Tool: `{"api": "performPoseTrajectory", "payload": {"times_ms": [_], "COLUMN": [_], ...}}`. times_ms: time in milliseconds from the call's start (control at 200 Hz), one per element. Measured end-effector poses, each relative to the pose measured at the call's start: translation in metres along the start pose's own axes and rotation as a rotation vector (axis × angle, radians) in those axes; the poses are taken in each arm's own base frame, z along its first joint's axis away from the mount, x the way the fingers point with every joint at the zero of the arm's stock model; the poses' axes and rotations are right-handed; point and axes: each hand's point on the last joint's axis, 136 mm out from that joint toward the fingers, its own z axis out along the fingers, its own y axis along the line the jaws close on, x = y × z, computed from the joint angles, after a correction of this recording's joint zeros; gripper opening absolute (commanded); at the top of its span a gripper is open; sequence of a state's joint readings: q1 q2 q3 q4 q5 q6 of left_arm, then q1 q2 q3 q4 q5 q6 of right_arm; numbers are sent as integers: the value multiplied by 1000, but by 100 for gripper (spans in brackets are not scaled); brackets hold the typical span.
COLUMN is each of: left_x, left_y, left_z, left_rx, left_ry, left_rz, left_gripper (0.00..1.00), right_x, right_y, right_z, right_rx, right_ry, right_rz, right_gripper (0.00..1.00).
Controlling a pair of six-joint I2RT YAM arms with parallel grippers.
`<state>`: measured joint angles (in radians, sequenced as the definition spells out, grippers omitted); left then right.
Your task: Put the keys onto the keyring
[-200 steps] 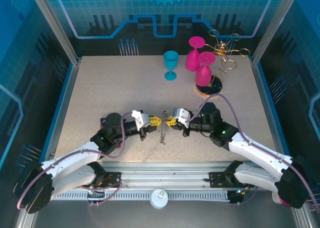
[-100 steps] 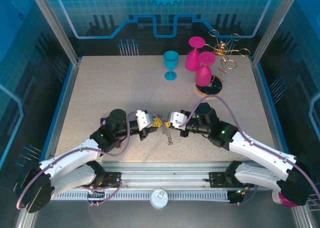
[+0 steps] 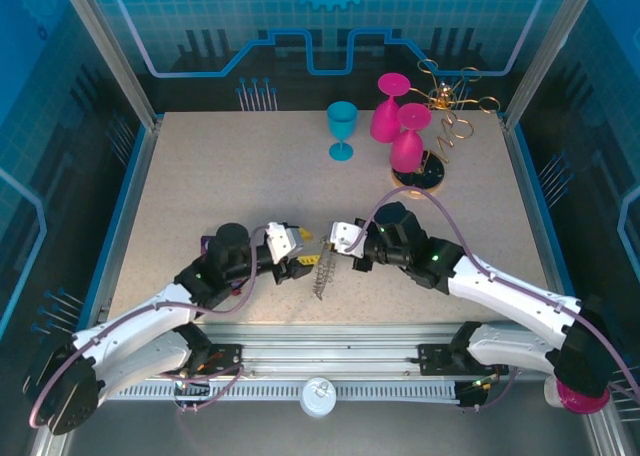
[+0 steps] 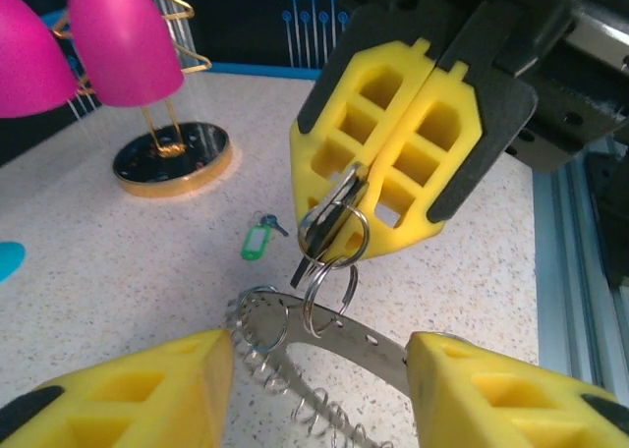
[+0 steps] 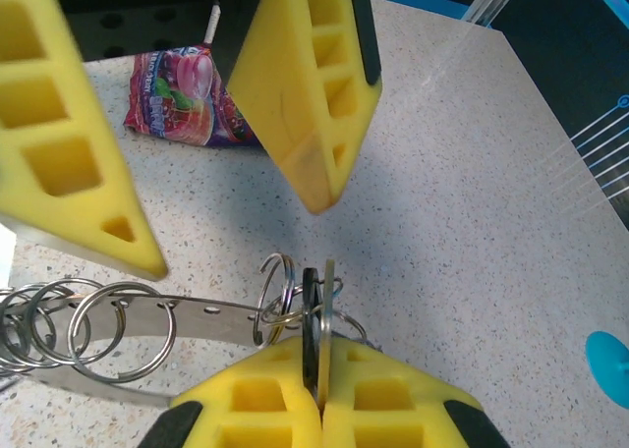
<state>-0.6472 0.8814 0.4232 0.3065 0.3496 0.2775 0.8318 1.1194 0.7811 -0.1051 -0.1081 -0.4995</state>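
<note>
I need to lower the black-headed key [image 5: 311, 315] and its keyring to the bare tabletop below with my right gripper and let go, since the key's small ring already links into a wire loop.
My right gripper [image 5: 320, 348] is shut on the black-headed key [image 5: 311, 315], whose small silvery ring links into a wire loop on the keyring [image 5: 201, 317]. In the left wrist view the same shut gripper [image 4: 346, 188] hangs over the keyring [image 4: 378, 342] with the black key [image 4: 316, 240] dangling from it. The green-headed key [image 4: 257, 241] lies loose on the table beyond. My left gripper [image 4: 319, 369] is open, one finger on each side of the keyring's band, not pressing it. From above, the left gripper [image 3: 298, 260] and the right gripper [image 3: 328, 252] face each other over the keyring [image 3: 320, 274].
The gold wire stand's dark round base [image 4: 172, 158] sits behind with two pink glasses [image 3: 397, 116] by it, and a teal glass [image 3: 341, 129] stands to their left. A pink candy packet [image 5: 187, 99] lies under the left arm. The table's front rail [image 3: 330, 336] is close.
The left gripper has opened and drawn back to the left. The right gripper has moved left and nearer with the key. The keyring has swung beneath them.
</note>
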Motion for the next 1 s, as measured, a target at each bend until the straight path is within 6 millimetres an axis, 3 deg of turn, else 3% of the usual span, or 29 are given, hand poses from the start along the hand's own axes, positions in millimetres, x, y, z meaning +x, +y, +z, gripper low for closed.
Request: {"api": "performPoseTrajectory", "payload": {"times_ms": [190,395,645,815,1001], "left_x": [-21,-45,-34,-20,-2], "left_y": [22,70,113,121,126], "left_z": [-28,-75,-125,-131,-124], "left_rx": [-184,-519,-850,-920,-943], "left_ry": [-154,-311,-354,-331,-274], "left_rz": [-44,-163,-331,-405,-444], "left_gripper": [66,70,71,71,71], "right_x": [-3,-17,-31,-10,54], "right_y": [-1,1,-3,1,27], "right_z": [18,63,111,118,97], "right_rx": [-10,-27,4,17,-24], "right_ry": [20,12,-44,0,160], "right_rz": [-6,-10,13,-33,-156], "right_gripper": [0,0,0,0,0]}}
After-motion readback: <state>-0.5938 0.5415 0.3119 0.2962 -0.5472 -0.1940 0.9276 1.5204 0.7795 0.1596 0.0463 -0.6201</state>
